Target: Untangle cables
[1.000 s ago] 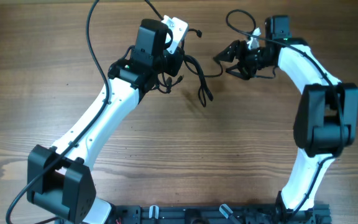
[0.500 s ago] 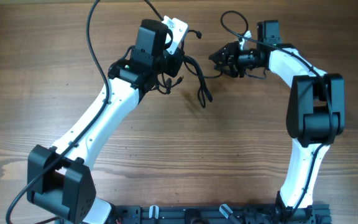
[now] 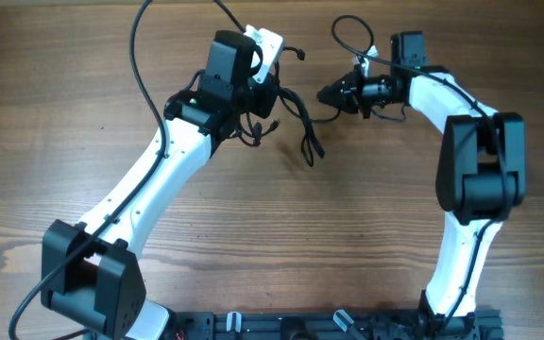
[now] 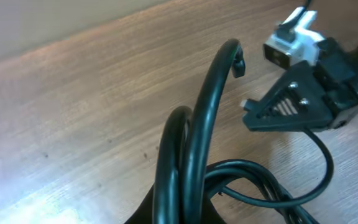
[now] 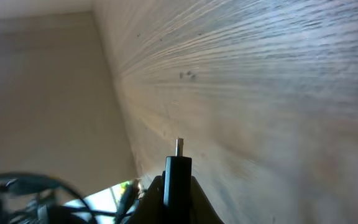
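Open tabletop lies below my left gripper and to its left in the overhead view, so it needs to lower that way next and release the cable loops.
The cables are a bundle of thin black loops hanging from my left gripper, which is shut on them; one strand with a plug end droops to the table. In the left wrist view two thick loops rise from my left gripper, with thinner strands curling off to the right. My right gripper sits just right of the bundle and is shut on a small black plug with a metal tip. From the left wrist view the right gripper shows pointed, with a thin cord trailing below it.
The wooden table spreads below both arms. A thicker black arm wire arcs over the left arm and another loops above the right wrist. The arm bases and a black rail line the near edge.
My right gripper moved left toward the bundle, then closed its jaws on the plug end. The left arm and its bundle stayed where they were.
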Controlling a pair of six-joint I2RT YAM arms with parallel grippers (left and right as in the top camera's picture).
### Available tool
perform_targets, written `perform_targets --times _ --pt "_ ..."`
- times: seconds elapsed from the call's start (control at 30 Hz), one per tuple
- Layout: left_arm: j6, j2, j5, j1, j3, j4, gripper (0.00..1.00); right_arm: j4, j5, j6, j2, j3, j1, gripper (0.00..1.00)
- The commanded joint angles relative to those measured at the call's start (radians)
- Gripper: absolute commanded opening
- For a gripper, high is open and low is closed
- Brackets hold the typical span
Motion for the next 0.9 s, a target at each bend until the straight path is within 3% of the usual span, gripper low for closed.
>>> perform_targets --times 0.0,0.1,0.17,0.47,0.7,0.87 --pt "-0.321 -0.016 -0.004 0.016 0.008 -0.031 0.04 -0.075 -0.019 -0.157 -0.214 0.005 -0.028 0.04" --pt "-0.561 -0.016 -0.081 0.025 0.008 -0.066 0.04 -0.187 0.004 -0.248 -0.391 0.005 -0.022 0.04" --pt "-0.657 -0.016 -0.12 0.026 0.008 -0.071 0.04 -0.259 0.036 -0.265 -0.493 0.005 -0.016 0.04" --pt "-0.914 -0.016 -0.19 0.037 0.008 -0.068 0.04 -0.562 0.213 -0.388 -0.602 0.003 0.114 0.04" --pt "-0.941 -0.016 -0.189 0.035 0.008 -0.061 0.04 -0.484 0.353 -0.401 -0.602 0.003 0.279 0.04" --pt "-0.941 -0.017 -0.186 0.053 0.008 -0.064 0.04 -0.625 0.634 -0.229 -0.602 0.003 0.274 0.04"
